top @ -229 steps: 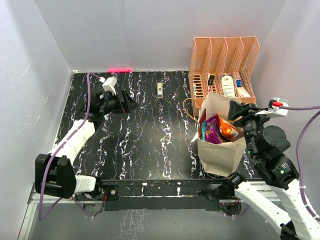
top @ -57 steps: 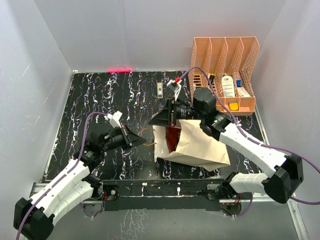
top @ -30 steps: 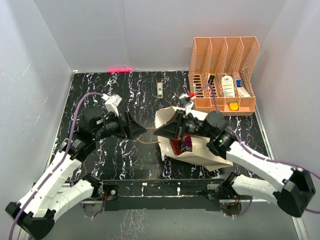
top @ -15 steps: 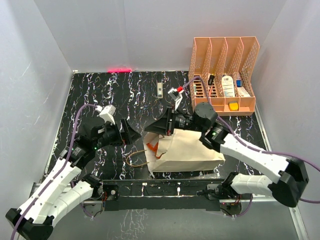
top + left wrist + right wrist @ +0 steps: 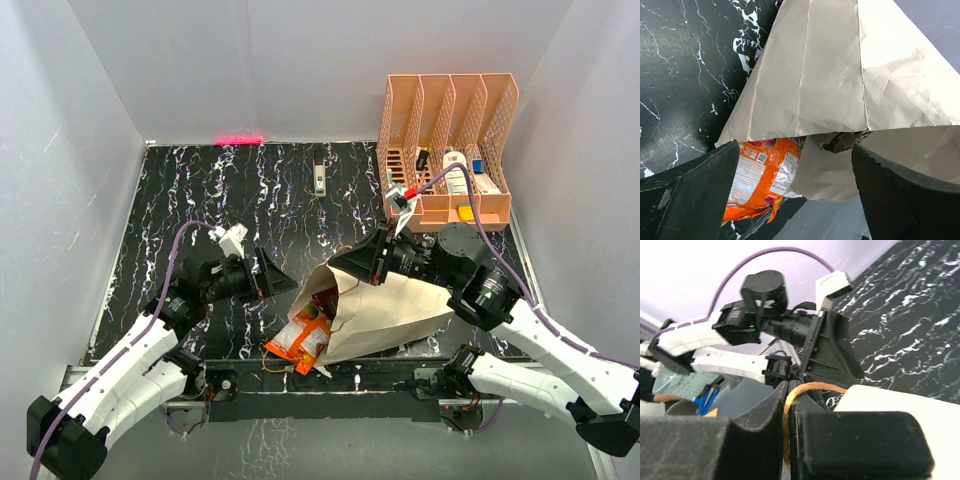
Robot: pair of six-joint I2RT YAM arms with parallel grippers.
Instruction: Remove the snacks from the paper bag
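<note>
My left gripper should go down and draw back onto the orange snack packet's near end (image 5: 287, 356) (image 5: 751, 211), because that end sticks out past the bag's opening.
The tan paper bag (image 5: 395, 305) lies tipped on its side near the table's front edge, mouth facing left and lifted. An orange snack packet (image 5: 300, 342) has slid out of the mouth onto the table; it also shows in the left wrist view (image 5: 760, 180). A dark brown packet (image 5: 325, 300) shows just inside the mouth. My right gripper (image 5: 352, 262) is shut on the bag's brown cord handle (image 5: 790, 405) and holds the bag's upper edge up. My left gripper (image 5: 285, 283) is open and empty, just left of the bag's mouth (image 5: 840, 90).
A peach mesh file organiser (image 5: 446, 150) with small bottles stands at the back right. A small white object (image 5: 318, 180) lies at the back middle. The bag's other cord handle (image 5: 272, 362) trails at the table's front edge.
My right gripper has tipped the bag over leftwards by the handle, and the orange packet has slid out onto the table. My left gripper has moved towards the bag's mouth.
</note>
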